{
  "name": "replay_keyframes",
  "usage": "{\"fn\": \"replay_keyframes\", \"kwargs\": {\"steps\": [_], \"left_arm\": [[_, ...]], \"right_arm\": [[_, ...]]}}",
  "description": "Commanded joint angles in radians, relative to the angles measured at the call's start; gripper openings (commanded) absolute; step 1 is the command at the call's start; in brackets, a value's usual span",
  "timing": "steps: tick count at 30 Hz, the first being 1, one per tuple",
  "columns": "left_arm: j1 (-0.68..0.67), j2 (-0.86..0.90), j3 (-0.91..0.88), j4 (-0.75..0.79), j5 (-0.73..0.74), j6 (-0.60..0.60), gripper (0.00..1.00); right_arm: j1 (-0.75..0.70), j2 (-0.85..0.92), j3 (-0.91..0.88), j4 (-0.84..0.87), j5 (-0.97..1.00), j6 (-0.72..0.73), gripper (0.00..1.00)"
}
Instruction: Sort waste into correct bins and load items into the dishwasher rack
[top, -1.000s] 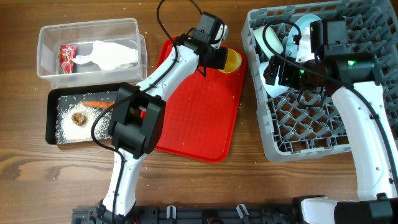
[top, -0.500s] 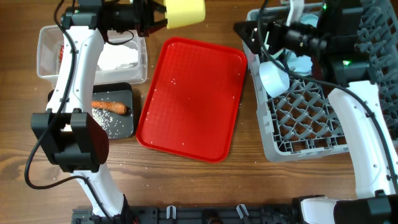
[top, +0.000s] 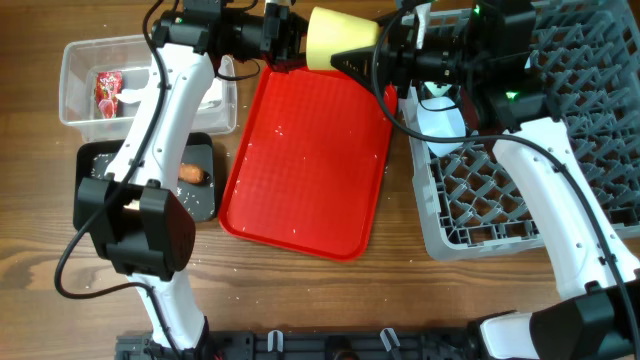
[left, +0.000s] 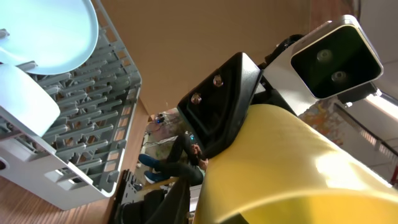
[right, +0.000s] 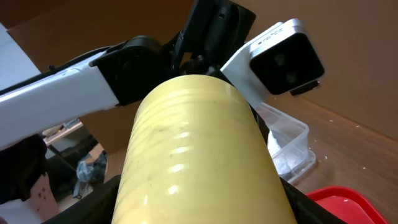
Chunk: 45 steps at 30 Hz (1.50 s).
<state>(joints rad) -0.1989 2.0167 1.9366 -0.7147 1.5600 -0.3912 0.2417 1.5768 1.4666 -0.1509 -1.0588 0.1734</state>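
My right gripper lowers back toward the rack's empty near corner (top: 463, 197), below it and to its right in the overhead view, to release the cup (top: 335, 40) next.
The small yellow cup (top: 335, 40) is held high over the far edge of the red tray, lying sideways between both grippers. My left gripper (top: 290, 35) is shut on its wide end; the cup fills the lower right of the left wrist view (left: 292, 168). My right gripper (top: 385, 58) has a finger on each side of the cup's other end (right: 199, 155). The grey dishwasher rack (top: 470, 215) stands at the right with pale blue dishes (top: 440, 115) in its far corner. The clear tub (top: 80, 60) holds the red wrapper (top: 107, 88). The black tray (top: 100, 160) holds the carrot (top: 193, 174) and rice.
The flat red serving tray (top: 310, 150) lies bare between the bins and the rack. The left arm crosses over the tub and the black tray and hides part of them. Rice grains are scattered on the wood near the black tray.
The left gripper lifted the yellow cup off the red tray and carried it high. The right gripper left the rack and came to the cup's other end.
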Motion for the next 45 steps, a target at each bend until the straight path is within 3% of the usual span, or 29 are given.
{"fn": "replay_keyframes", "kwargs": {"steps": [1,3,5,7,10,12,16,19,23,28,32,33,34,37,42,45], "left_arm": [[-0.01,0.003,0.001,0.002,0.011,-0.006,0.25],[-0.006,0.003,0.001,0.001,-0.034,-0.006,0.49],[0.008,0.003,0.001,0.001,-0.119,-0.006,0.6],[0.027,0.003,0.001,0.0,-0.266,-0.006,0.64],[0.035,0.003,0.001,-0.004,-0.626,-0.006,0.7],[0.033,0.003,0.001,-0.017,-0.84,-0.006,0.77],[0.034,0.003,0.001,-0.078,-1.19,-0.006,0.81],[0.034,0.01,0.0,-0.12,-1.413,-0.006,0.81],[0.034,0.026,-0.003,-0.121,-1.439,-0.006,0.9],[0.034,0.026,-0.005,-0.121,-1.439,-0.006,0.95],[0.034,0.026,-0.005,-0.127,-1.439,-0.006,1.0],[0.034,0.026,-0.005,-0.133,-1.439,-0.006,1.0],[0.034,0.026,-0.005,-0.133,-1.439,-0.006,1.0],[0.034,0.026,-0.005,-0.132,-1.439,-0.006,1.0],[0.034,0.026,-0.005,-0.132,-1.439,-0.006,1.0],[0.034,0.026,-0.005,-0.132,-1.439,-0.006,1.0]], "right_arm": [[-0.003,0.002,0.004,0.006,-0.081,-0.014,0.62],[-0.065,-0.021,0.004,-0.047,-0.079,-0.017,0.6],[-0.163,-0.062,0.004,-0.163,-0.051,-0.025,0.59],[-0.265,-0.124,0.004,-0.357,0.058,-0.072,0.59],[-0.363,-0.28,0.006,-0.736,0.458,-0.069,0.6],[-0.364,-0.368,0.006,-0.974,0.773,0.011,0.6],[-0.363,-0.382,0.002,-1.284,0.948,0.106,0.6],[-0.363,-0.361,-0.053,-1.341,1.009,0.159,0.6],[-0.354,-0.282,-0.163,-1.234,0.986,0.166,0.6],[-0.226,-0.082,-0.201,-1.117,1.009,0.192,0.61],[-0.193,0.05,-0.201,-1.093,1.036,0.202,0.79],[-0.193,0.048,-0.2,-1.093,1.036,0.204,0.93],[-0.193,0.039,-0.193,-1.098,1.036,0.204,1.0],[-0.193,-0.019,-0.113,-1.166,1.035,0.203,1.0],[-0.193,-0.184,0.219,-1.431,0.953,0.203,1.0],[-0.193,-0.285,0.261,-1.366,0.84,0.255,1.0]]}}
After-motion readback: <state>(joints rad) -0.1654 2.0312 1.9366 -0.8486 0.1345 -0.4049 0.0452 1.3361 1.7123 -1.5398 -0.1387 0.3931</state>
